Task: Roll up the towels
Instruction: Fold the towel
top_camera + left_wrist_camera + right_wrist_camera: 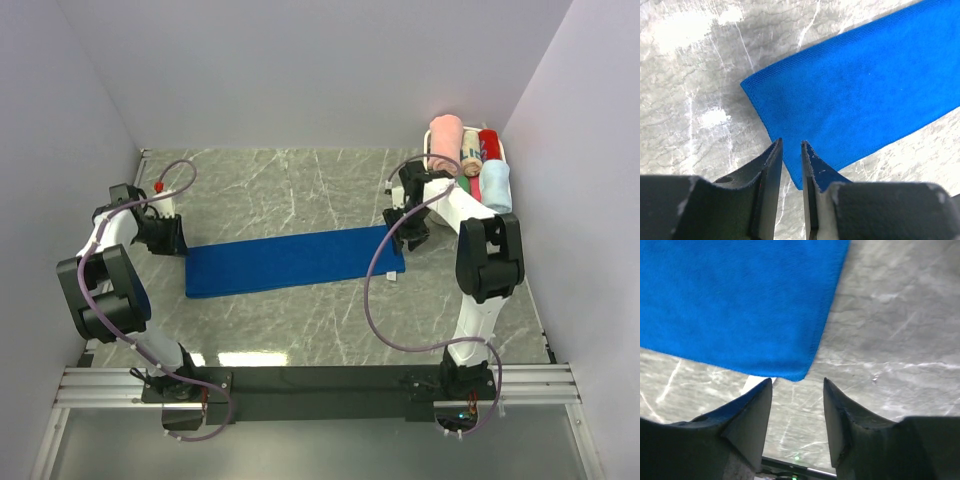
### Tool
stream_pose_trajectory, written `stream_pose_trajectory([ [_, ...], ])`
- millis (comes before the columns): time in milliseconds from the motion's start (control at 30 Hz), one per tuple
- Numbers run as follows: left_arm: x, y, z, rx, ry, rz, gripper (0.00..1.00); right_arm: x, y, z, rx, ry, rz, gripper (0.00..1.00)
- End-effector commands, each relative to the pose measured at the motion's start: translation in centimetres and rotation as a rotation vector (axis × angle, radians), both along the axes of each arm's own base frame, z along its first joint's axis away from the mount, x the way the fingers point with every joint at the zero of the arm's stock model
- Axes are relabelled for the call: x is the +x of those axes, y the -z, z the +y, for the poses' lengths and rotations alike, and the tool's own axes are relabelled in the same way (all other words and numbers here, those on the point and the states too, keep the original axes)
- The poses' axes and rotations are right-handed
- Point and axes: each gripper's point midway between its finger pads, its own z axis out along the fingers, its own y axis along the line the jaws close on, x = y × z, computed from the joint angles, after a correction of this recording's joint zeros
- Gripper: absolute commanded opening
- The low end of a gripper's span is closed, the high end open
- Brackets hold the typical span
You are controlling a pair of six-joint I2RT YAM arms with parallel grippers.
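Note:
The flat royal blue towel's edge at its near corner lies below, lined up with my right gripper's open fingers. So the right gripper lowers them onto that edge next and closes.
The royal blue towel [295, 260] lies flat and unrolled across the middle of the table. My left gripper [170, 236] hovers at its left end. In the left wrist view the gripper [791, 145] has its jaws only a narrow gap apart, over the towel's [865, 85] near-left corner, holding nothing. My right gripper [405, 226] is at the right end. In the right wrist view it [797, 382] is open and empty, just off the towel's [735, 305] corner. The pale blue towel [497, 185] lies rolled at the back right.
A white tray [508, 150] in the back right corner holds rolled pink [445, 140], green and red [489, 143] towels beside the pale blue one. Grey walls close in left, right and behind. The marble tabletop [300, 190] surrounds the towel.

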Motion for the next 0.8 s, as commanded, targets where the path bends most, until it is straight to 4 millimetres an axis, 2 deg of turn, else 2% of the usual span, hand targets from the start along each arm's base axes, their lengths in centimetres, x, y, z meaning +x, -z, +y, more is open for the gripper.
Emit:
stream_pose_trajectory([
  [0,0.6,-1.4,-0.3,-0.025,0.008,-0.025,0.28,1.2,0.1,-0.5,-0.014,0.070,-0.004,0.56],
  [200,0.7,-1.4,-0.3,-0.022,0.004,-0.024,0.30,0.8,1.9,-0.9,-0.039,0.097,0.041,0.54],
  [533,0.5,-1.2,-0.2,-0.028,-0.007,-0.004,0.32,0.4,4.8,-0.5,-0.036,0.105,0.116,0.41],
  [667,0.3,-1.1,-0.2,-0.021,-0.012,-0.002,0.32,0.4,5.4,0.0,-0.018,0.104,0.141,0.31],
  [733,0.1,-1.0,-0.2,-0.020,-0.013,0.004,0.32,0.7,5.3,0.2,-0.004,0.102,0.143,0.22],
  [767,0.1,-1.0,-0.1,-0.015,-0.015,0.002,0.33,0.7,5.2,0.2,-0.002,0.101,0.144,0.13],
])
